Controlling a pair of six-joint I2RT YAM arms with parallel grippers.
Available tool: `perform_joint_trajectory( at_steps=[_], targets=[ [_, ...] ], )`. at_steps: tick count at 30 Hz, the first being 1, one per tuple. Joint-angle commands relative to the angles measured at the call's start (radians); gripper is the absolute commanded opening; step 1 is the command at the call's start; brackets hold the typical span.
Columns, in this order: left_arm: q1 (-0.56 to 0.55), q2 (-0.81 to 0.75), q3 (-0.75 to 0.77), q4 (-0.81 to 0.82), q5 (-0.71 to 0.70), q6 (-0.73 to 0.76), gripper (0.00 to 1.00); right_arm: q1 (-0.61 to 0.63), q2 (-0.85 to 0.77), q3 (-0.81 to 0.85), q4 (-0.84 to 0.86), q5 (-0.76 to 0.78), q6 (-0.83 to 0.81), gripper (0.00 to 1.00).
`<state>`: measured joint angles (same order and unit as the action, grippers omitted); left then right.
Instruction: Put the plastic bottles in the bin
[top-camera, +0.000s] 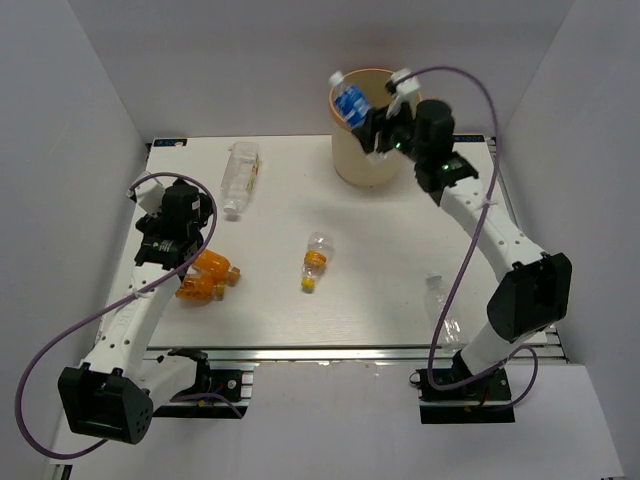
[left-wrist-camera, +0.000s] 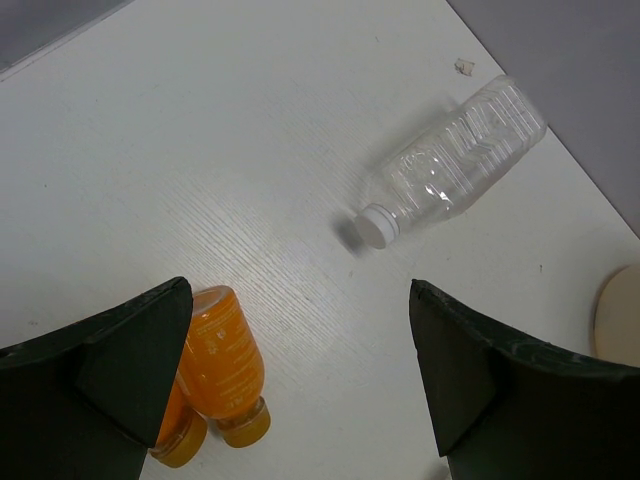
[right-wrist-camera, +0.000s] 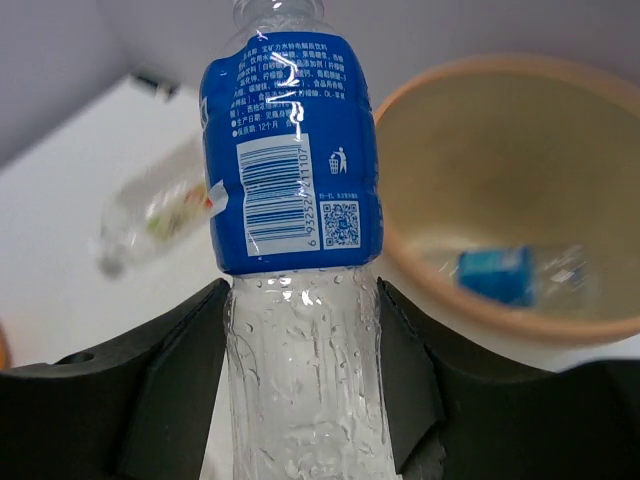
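Observation:
I will move my right gripper outward over the bin's opening (top-camera: 376, 91) (right-wrist-camera: 515, 185) and let go of the clear bottle there, since it still hangs at the bin's near rim.
My right gripper (top-camera: 372, 130) is shut on a clear bottle with a blue label (right-wrist-camera: 292, 200) and holds it over the near-left rim of the beige bin (top-camera: 345, 165); another blue-label bottle (right-wrist-camera: 497, 273) lies inside the bin (right-wrist-camera: 470, 300). My left gripper (top-camera: 190, 225) is open above the table, with two orange bottles (top-camera: 205, 277) beside its left finger (left-wrist-camera: 120, 370); one orange bottle (left-wrist-camera: 222, 362) shows clearly there. A plain clear bottle (top-camera: 240, 176) lies at the far left, also in the left wrist view (left-wrist-camera: 455, 160). A yellow-capped clear bottle (top-camera: 315, 261) lies mid-table. Another clear bottle (top-camera: 442, 312) lies near the right arm.
Grey walls enclose the white table (top-camera: 400, 250) on three sides. A purple cable (top-camera: 450, 270) loops along each arm. The aluminium front rail (top-camera: 330, 352) marks the near edge.

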<state>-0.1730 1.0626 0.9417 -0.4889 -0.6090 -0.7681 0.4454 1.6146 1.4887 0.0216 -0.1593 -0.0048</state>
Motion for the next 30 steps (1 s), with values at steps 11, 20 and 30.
perform_joint_trajectory(
  at_steps=[11, 20, 30],
  targets=[
    [0.003, -0.036, 0.011, 0.015, -0.100, 0.052, 0.98, -0.163, 0.418, 0.591, 0.209, -0.034, 0.160, 0.60],
    [0.004, -0.027, 0.009, 0.081, -0.035, 0.118, 0.98, -0.165, 0.510, 0.711, 0.218, 0.007, 0.145, 0.89],
    [0.003, -0.020, -0.011, 0.202, 0.335, 0.214, 0.98, -0.163, 0.211, 0.413, -0.021, -0.020, 0.082, 0.89]
  ],
)
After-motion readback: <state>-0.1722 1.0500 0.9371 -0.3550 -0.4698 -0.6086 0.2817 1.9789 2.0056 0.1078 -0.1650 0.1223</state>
